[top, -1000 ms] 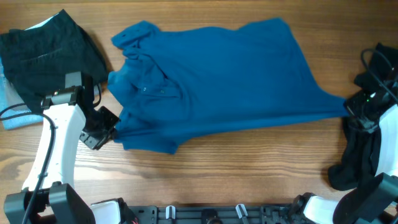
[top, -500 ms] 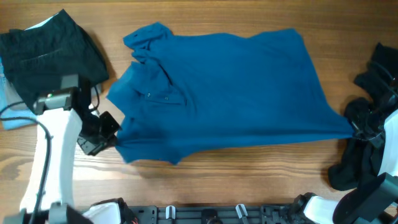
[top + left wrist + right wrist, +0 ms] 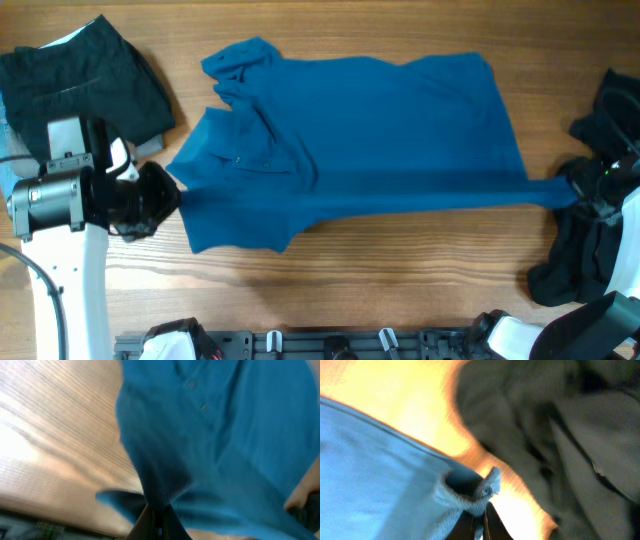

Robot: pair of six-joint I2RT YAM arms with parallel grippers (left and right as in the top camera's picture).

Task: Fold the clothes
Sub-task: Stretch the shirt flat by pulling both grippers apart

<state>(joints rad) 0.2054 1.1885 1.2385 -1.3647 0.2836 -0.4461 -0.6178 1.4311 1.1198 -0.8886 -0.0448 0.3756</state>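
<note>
I will next carry the lifted corner outward with my right gripper. Then I will lower it onto the top's flat hem edge (image 3: 514, 132) (image 3: 402, 437) and let it go.
A large royal-blue polo top (image 3: 370, 140) lies spread across the table's middle, collar at the left. My left gripper (image 3: 172, 195) is shut on its left shoulder edge, and the left wrist view shows the blue cloth (image 3: 215, 435) pinched between the closed fingers (image 3: 157, 520). My right gripper (image 3: 585, 195) is shut on the top's right hem corner, and in the right wrist view the bunched hem (image 3: 470, 490) sits in the closed fingers (image 3: 480, 522). The lower edge is stretched taut and lifted between both grippers.
A black garment (image 3: 85, 80) lies at the back left over a light-blue piece (image 3: 25, 190). A dark pile (image 3: 590, 240) sits at the right edge, also in the right wrist view (image 3: 560, 435). The wooden table (image 3: 400, 280) shows in front.
The left gripper has lifted, the right only slightly. The left arm has turned and risen, and the top's front edge has drawn into a straight taut fold line.
</note>
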